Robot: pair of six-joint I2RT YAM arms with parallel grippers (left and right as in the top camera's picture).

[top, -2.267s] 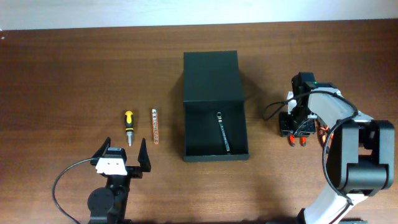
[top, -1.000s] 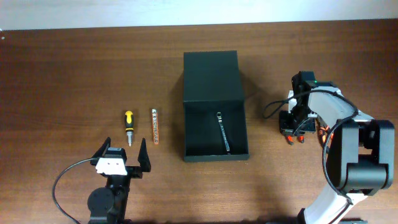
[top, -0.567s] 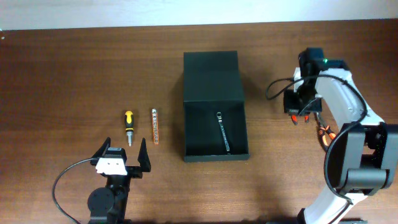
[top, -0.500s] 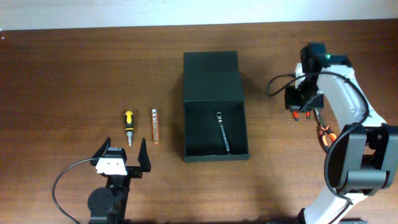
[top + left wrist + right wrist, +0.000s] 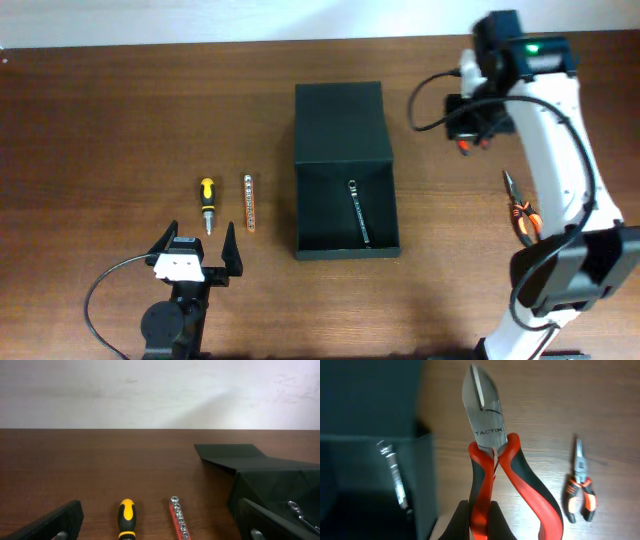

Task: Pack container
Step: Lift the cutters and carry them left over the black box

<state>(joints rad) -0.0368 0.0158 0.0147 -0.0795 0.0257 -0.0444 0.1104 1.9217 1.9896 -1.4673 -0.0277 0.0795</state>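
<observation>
My right gripper should next swing left in the overhead view and down to the bottom of the box, releasing the pliers beside the wrench (image 5: 360, 212).
The black box container (image 5: 344, 200) sits open at mid table with its flap lid (image 5: 340, 122) lying flat behind it; a silver wrench (image 5: 360, 212) lies inside. It also shows in the left wrist view (image 5: 280, 482) and the right wrist view (image 5: 370, 460). My right gripper (image 5: 470, 140) is raised to the right of the lid, shut on red-and-black cutting pliers (image 5: 487, 435). My left gripper (image 5: 196, 262) is open and empty near the front left, just in front of a yellow-and-black screwdriver (image 5: 207, 202) and a red socket rail (image 5: 249, 202).
Orange-and-black needle-nose pliers (image 5: 520, 208) lie on the wood at the right, also in the right wrist view (image 5: 580, 487). The screwdriver (image 5: 127, 517) and socket rail (image 5: 178, 517) lie between the left fingers' line of sight and the box.
My right gripper has lifted the cutting pliers off the table at the right and carried them back and left, toward the lid. The needle-nose pliers stayed behind. The left arm has not moved.
</observation>
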